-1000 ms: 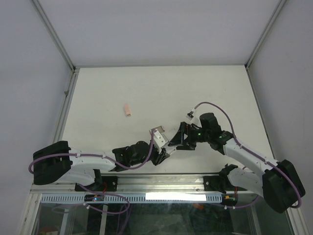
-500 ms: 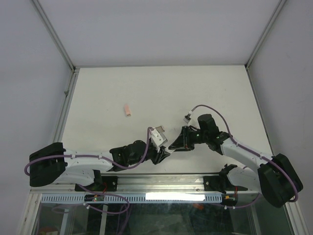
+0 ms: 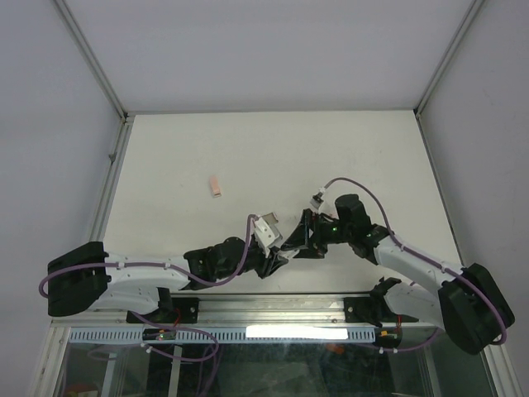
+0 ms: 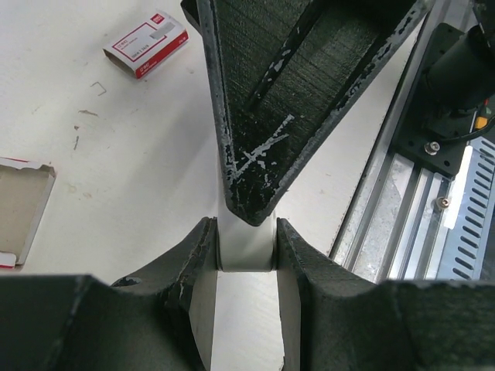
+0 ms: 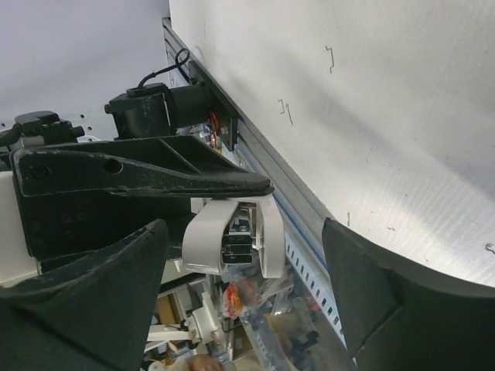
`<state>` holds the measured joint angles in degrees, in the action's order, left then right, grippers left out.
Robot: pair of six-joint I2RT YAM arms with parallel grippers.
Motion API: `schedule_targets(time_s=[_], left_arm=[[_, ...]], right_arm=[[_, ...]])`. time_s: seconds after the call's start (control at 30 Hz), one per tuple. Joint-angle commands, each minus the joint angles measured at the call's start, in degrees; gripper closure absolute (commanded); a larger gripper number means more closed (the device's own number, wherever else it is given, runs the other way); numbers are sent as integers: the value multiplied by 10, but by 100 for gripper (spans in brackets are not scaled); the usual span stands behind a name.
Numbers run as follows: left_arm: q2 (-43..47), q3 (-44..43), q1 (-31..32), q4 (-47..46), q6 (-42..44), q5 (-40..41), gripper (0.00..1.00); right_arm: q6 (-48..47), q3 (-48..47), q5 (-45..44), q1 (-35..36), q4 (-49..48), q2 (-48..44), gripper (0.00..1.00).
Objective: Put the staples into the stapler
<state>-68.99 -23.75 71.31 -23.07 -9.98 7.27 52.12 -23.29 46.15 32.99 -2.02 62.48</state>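
Note:
The tabletop is clear beside the pink oblong, so I should next move my left gripper outward and to the left in the top view, then down to release the stapler there.
My left gripper point(image 4: 246, 259) is shut on one end of the white stapler point(image 4: 246, 249) and holds it above the table near the front edge. In the right wrist view the stapler point(image 5: 232, 232) shows end-on, with a metal channel inside. My right gripper point(image 5: 244, 294) is open, its fingers point(image 5: 93, 301) wide on either side of that end and not touching it. One right finger point(image 4: 294, 100) hangs over the stapler in the left wrist view. The staples point(image 4: 147, 44), a small white box with red marks, lie on the table beyond. In the top view both grippers point(image 3: 279, 255) point(image 3: 297, 240) meet at the front centre.
An open cardboard box point(image 4: 19, 205) lies on the table at the left of the left wrist view. A pink oblong point(image 3: 216, 185) lies far left of the grippers. The metal front rail point(image 4: 402, 224) runs close by on the right. Loose staples point(image 5: 286, 108) are scattered on the table.
My right gripper has hardly moved, opening to let go of the stapler end. My left gripper has stayed shut on the stapler, shifting only slightly.

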Motion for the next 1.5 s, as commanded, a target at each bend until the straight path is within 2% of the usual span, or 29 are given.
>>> schedule_targets(time_s=[0.0, 0.13, 0.27, 0.37, 0.47, 0.57, 0.7, 0.83, 1.13, 1.2, 1.27, 1.37, 1.47], left_arm=[[25, -6, 5, -48, -14, -9, 100], [31, -9, 5, -25, -35, 24, 100], [22, -48, -33, 83, -89, 85, 100], [12, -99, -143, 183, -142, 67, 100], [25, -119, -267, 233, -173, 100, 100], [31, -124, -391, 254, -194, 103, 100], [-7, -132, -514, 256, -197, 75, 100], [-77, -163, -549, 257, -186, 68, 100], [-158, -179, -555, 238, -183, 50, 99], [-160, -180, -555, 236, -183, 46, 72], [-154, -179, -555, 236, -183, 45, 50], [-135, -175, -555, 236, -180, 49, 32], [-105, -171, -556, 236, -174, 50, 23]], right_arm=[[-38, -46, -28, -2, 28, -33, 15], [-82, -75, -104, -13, 95, -62, 14], [-131, -131, -239, -36, 198, -85, 14], [-161, -172, -356, -36, 250, -87, 15], [-186, -192, -431, -37, 266, -86, 16], [-203, -201, -476, -38, 270, -85, 15], [-216, -200, -505, -38, 253, -82, 15], [-224, -195, -505, -41, 231, -71, 15], [-224, -184, -495, -45, 216, -50, 16], [-225, -183, -497, -46, 216, -50, 16], [-225, -184, -496, -47, 216, -49, 16], [-227, -183, -498, -47, 215, -48, 16], [-230, -182, -500, -48, 212, -44, 16]])
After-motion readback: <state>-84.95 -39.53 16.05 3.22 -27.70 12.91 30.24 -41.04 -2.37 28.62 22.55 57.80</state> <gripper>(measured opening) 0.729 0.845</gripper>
